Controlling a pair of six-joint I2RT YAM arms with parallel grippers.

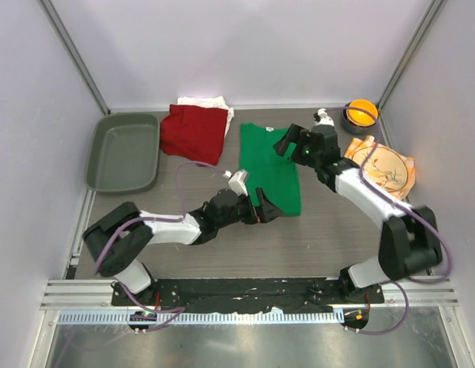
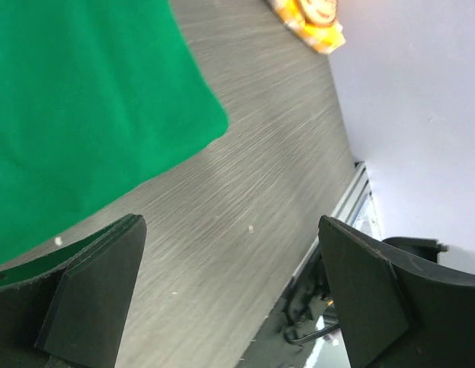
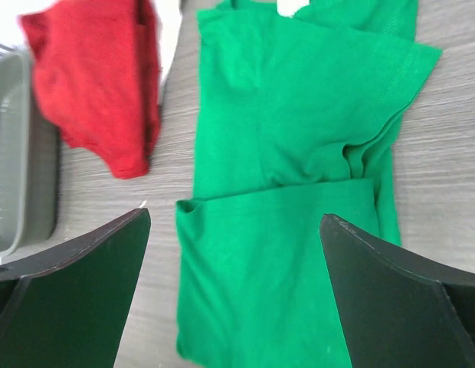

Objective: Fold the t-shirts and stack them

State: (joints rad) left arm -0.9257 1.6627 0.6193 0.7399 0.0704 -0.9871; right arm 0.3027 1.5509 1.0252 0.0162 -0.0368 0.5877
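Note:
My left gripper moves down and left in the top view next, to the green shirt's near corner, since bare table is between my fingers.
The bright green t-shirt [image 1: 268,165] lies in the middle of the table, folded into a long strip with its bottom part doubled up. A dark red t-shirt [image 1: 193,132] lies folded to its left, on top of a white one [image 1: 203,101]. My left gripper [image 1: 264,208] is open at the green shirt's near edge; in its wrist view the green cloth [image 2: 84,115] lies beside the left finger, and bare table shows between the gripper's [image 2: 230,261] jaws. My right gripper [image 1: 293,142] hangs open above the green shirt [image 3: 299,192], holding nothing, with the red shirt [image 3: 96,84] off to its left.
A grey tray [image 1: 124,152] stands at the far left. At the far right are an orange bowl [image 1: 361,113] and a plate [image 1: 387,169] on an orange-yellow checked napkin [image 2: 314,19]. White walls close in three sides.

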